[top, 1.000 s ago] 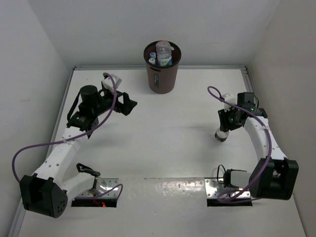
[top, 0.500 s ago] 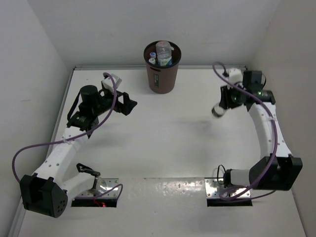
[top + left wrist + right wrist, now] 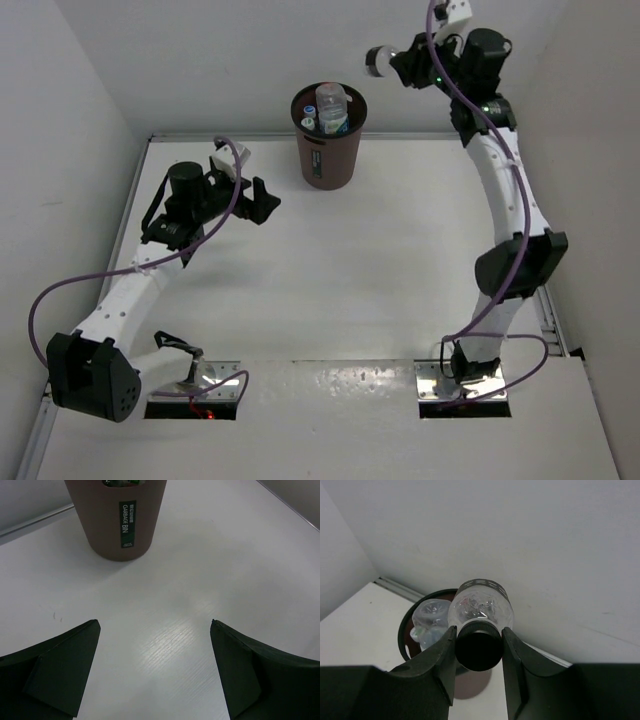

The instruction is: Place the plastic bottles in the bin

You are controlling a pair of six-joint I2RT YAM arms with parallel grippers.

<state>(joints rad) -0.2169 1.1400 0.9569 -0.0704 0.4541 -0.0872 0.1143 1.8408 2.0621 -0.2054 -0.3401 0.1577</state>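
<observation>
The small clear bottle still hangs beside the bin's rim, so my right gripper lowers it left in the top view into the bin's opening (image 3: 329, 110) (image 3: 436, 625) next.
The dark brown bin (image 3: 327, 150) stands at the back of the table with several plastic bottles (image 3: 331, 108) sticking out of its mouth. High in the air to its right, my right gripper (image 3: 392, 62) is shut on a small clear bottle (image 3: 378, 61). In the right wrist view that bottle (image 3: 481, 610) points away from the camera, its black cap (image 3: 479, 648) pinched between the fingers (image 3: 445, 652), with the bin's rim (image 3: 404, 630) below and to the left. My left gripper (image 3: 262, 203) hovers open over the table, left of the bin (image 3: 120, 517), with nothing in it.
White walls close in the table at the back and on both sides. The right arm reaches up in front of the back wall, near the right corner. A metal strip runs along the table's far edge (image 3: 420, 136).
My right arm has swung up and back from the table's right side, carrying the bottle to a spot high beside the bin. The left arm has shifted slightly.
</observation>
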